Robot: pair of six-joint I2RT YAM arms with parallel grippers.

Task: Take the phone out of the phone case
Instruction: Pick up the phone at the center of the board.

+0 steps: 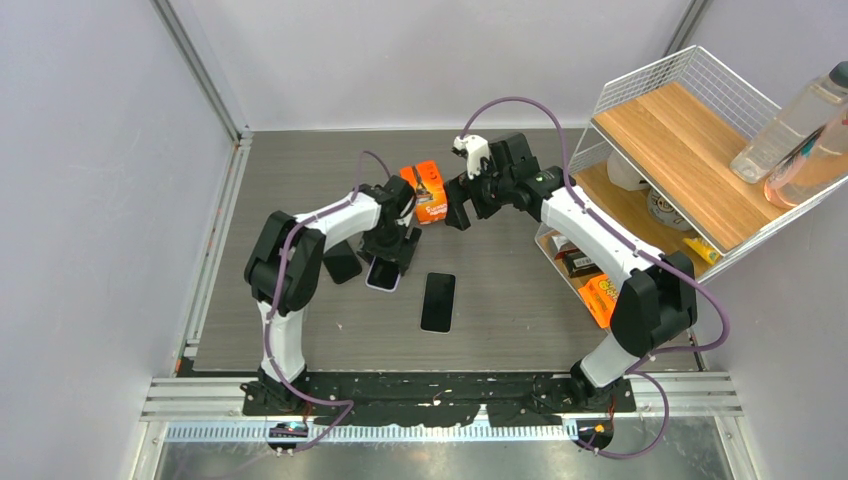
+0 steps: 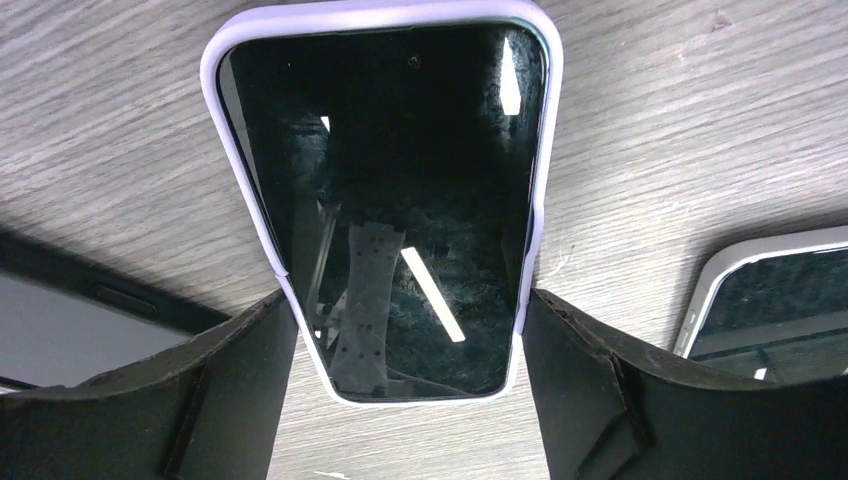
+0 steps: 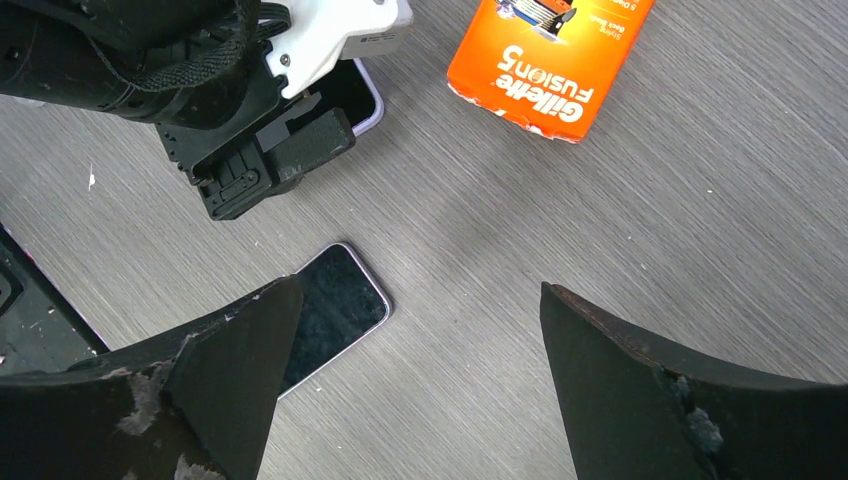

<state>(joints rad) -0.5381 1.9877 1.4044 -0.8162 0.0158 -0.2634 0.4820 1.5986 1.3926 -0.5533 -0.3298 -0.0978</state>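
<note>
My right gripper is going to swing left in the top view and turn to clasp the lavender case's far end, which my left gripper's fingers leave clear.
A phone with a dark screen in a lavender case lies flat on the grey wood-grain table; it also shows in the top view. My left gripper reaches down over it, and its black fingertips press against both long sides of the case near one end. My right gripper hovers open and empty above the table, further back near the orange box. Only a corner of the case shows in the right wrist view, behind my left wrist.
A bare dark phone lies right of the cased one, also seen from both wrists. A black case or phone lies to its left. An orange Gillette box sits behind. A wire shelf rack stands at right.
</note>
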